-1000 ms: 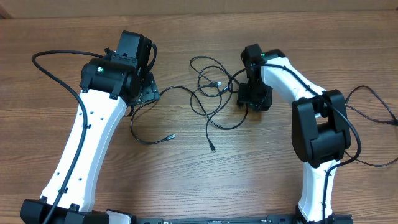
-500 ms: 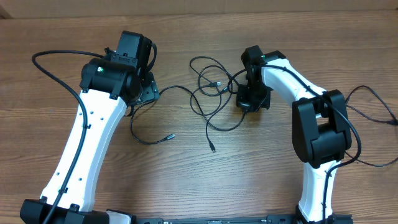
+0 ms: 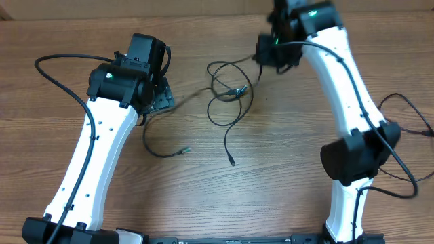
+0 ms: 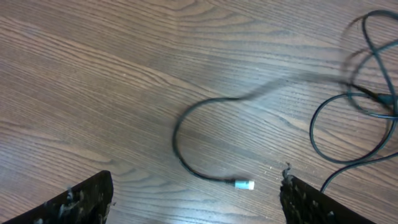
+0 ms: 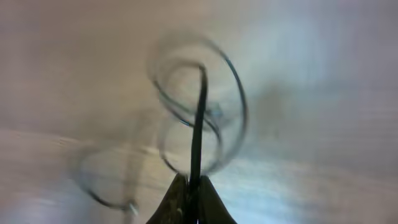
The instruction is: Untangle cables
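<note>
The robot's right gripper should next pull its piece of cable up and to the right in the overhead view and let go of it over bare wood, because the piece still runs into the loops.
The cables (image 3: 227,95) are thin black cords, looped over one another at the table's middle. Two loose plug ends lie nearer the front, one (image 3: 184,150) on the left and another (image 3: 232,161) right of it. My right gripper (image 3: 263,59) is up near the far edge, shut on one strand (image 5: 199,124) that runs taut from its fingertips (image 5: 180,193) down to the blurred loops. My left gripper (image 3: 163,98) stands open high over the wood, left of the tangle. A curved cord with a pale plug (image 4: 244,184) lies below its fingers (image 4: 81,199), untouched.
Thicker black arm wires trail at the left (image 3: 54,68) and right (image 3: 407,115) table sides. The wooden table (image 3: 285,156) stretches bare toward the front between the two arm bases.
My right gripper has shut on a strand and swung up and toward the far edge, drawing the tangle's right loops after it. The left arm has stayed still.
</note>
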Controlling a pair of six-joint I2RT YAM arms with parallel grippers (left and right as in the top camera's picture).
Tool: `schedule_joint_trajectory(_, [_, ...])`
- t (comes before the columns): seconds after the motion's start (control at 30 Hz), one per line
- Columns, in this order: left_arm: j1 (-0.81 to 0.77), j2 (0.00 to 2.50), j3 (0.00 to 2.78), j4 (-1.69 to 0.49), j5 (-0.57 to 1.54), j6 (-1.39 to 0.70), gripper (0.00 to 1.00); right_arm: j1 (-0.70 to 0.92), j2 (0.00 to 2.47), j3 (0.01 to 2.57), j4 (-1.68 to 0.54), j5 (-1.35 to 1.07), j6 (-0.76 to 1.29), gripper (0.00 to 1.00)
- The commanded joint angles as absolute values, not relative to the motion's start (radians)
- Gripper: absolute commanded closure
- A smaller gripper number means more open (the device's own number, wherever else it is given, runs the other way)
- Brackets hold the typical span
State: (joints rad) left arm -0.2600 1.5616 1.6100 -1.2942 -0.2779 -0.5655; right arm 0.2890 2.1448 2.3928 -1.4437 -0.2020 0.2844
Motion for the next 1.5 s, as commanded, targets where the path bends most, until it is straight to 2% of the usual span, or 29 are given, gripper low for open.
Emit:
schedule_joint_trajectory(0.0, [-0.256,1.55,1.618,-1.291,-0.295,-0.553,0.14,0.29,2.098,2.54,-1.442,-0.202,0.26,0.96])
schedule_joint_trajectory(0.3, [-0.256,1.55,1.618,-1.285,-0.295,-0.553,0.14,0.196,2.094,2.889,-1.353,-0.131,0.269,0.96])
schedule_joint_trajectory(0.43, [-0.256,1.55,1.618,-1.279,-0.295,-0.553,0.14,0.098,2.094,3.026,-1.317,-0.126,0.393,0.96])
schedule_joint_trajectory(0.63, [-0.256,1.55,1.618,-1.267,-0.295,-0.553,0.13,-0.033,2.094,3.099,-1.229,-0.466,0.446,0.96])
schedule_joint_trajectory(0.73, [-0.256,1.55,1.618,-1.264,-0.295,-0.554,0.14,-0.043,2.094,3.082,-1.282,-0.456,0.441,0.96])
schedule_joint_trajectory(0.8, [-0.256,1.55,1.618,-1.264,-0.295,-0.553,0.14,-0.04,2.094,3.056,-1.351,-0.393,0.418,0.88])
schedule_joint_trajectory(0.83, [-0.256,1.55,1.618,-1.264,-0.295,-0.553,0.13,-0.038,2.095,3.039,-1.385,-0.363,0.402,0.8])
schedule_joint_trajectory(1.07, [-0.256,1.55,1.618,-1.234,-0.238,-0.554,0.1,-0.033,2.095,2.823,-1.522,-0.299,0.302,0.54])
schedule_joint_trajectory(1.13, [-0.256,1.551,1.617,-1.189,-0.178,-0.554,0.07,-0.033,2.095,2.736,-1.532,-0.274,0.302,0.48])
schedule_joint_trajectory(1.2, [-0.257,1.551,1.61,-1.131,-0.118,-0.554,0.02,-0.033,2.095,2.653,-1.54,-0.254,0.302,0.47])
schedule_joint_trajectory(1.3, [-0.257,1.562,1.592,-1.036,-0.033,-0.554,0.0,-0.033,2.095,2.532,-1.54,-0.251,0.302,0.45])
schedule_joint_trajectory(1.4, [-0.257,1.612,1.589,-0.973,0.029,-0.559,0.0,-0.033,2.095,2.411,-1.539,-0.242,0.302,0.35])
schedule_joint_trajectory(1.47, [-0.257,1.652,1.589,-0.942,0.07,-0.58,0.0,-0.033,2.095,2.346,-1.538,-0.223,0.307,0.33])
